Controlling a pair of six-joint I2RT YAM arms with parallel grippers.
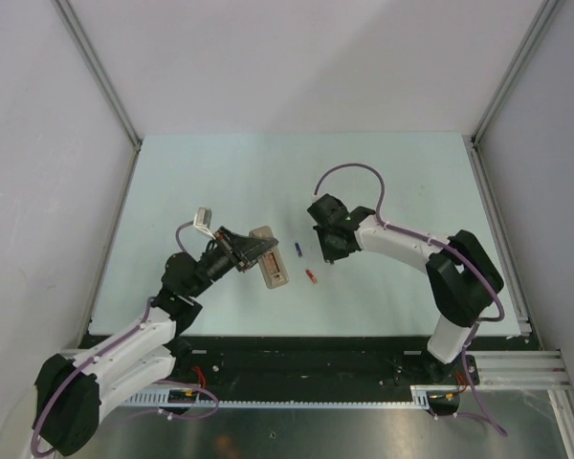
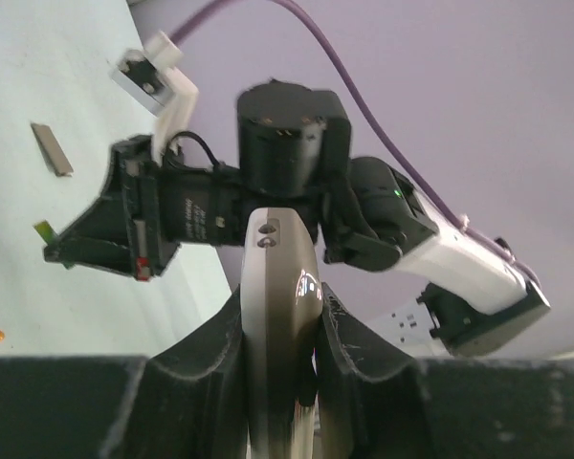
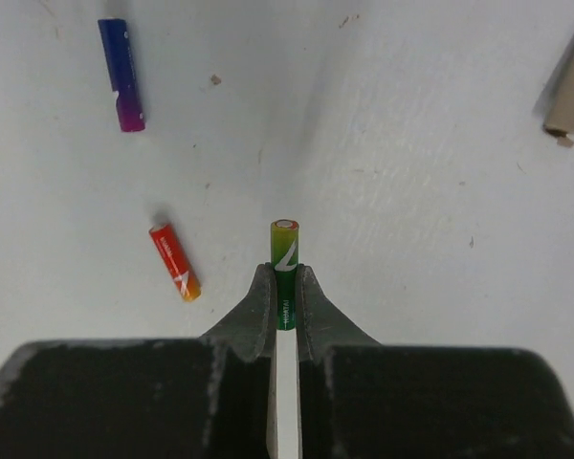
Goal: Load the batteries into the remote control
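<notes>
My right gripper will next move down to the bare tabletop beside the red battery and release the green battery (image 3: 285, 251) there, because that spot is clear of other pieces.
My left gripper (image 2: 280, 308) is shut on the remote control (image 2: 273, 258), a slim pale handset held edge-on above the table (image 1: 268, 256). The right gripper (image 3: 285, 277) is shut on the green battery (image 3: 285, 251), whose tip sticks out past the fingertips just above the table. In the top view the right gripper (image 1: 327, 251) hangs a little right of the remote. The red battery (image 3: 175, 261) lies loose left of the right gripper's fingers, with the dark blue battery (image 3: 121, 75) farther off. Both also show between the two grippers: blue battery (image 1: 298, 251), red battery (image 1: 312, 276).
A small flat grey cover piece (image 2: 53, 149) lies on the pale green table (image 1: 220, 172) beyond the right gripper. Grey walls and metal rails (image 1: 96, 67) close in the table on three sides. A corner of the grey cover piece (image 3: 569, 96) shows at the right wrist view's upper right.
</notes>
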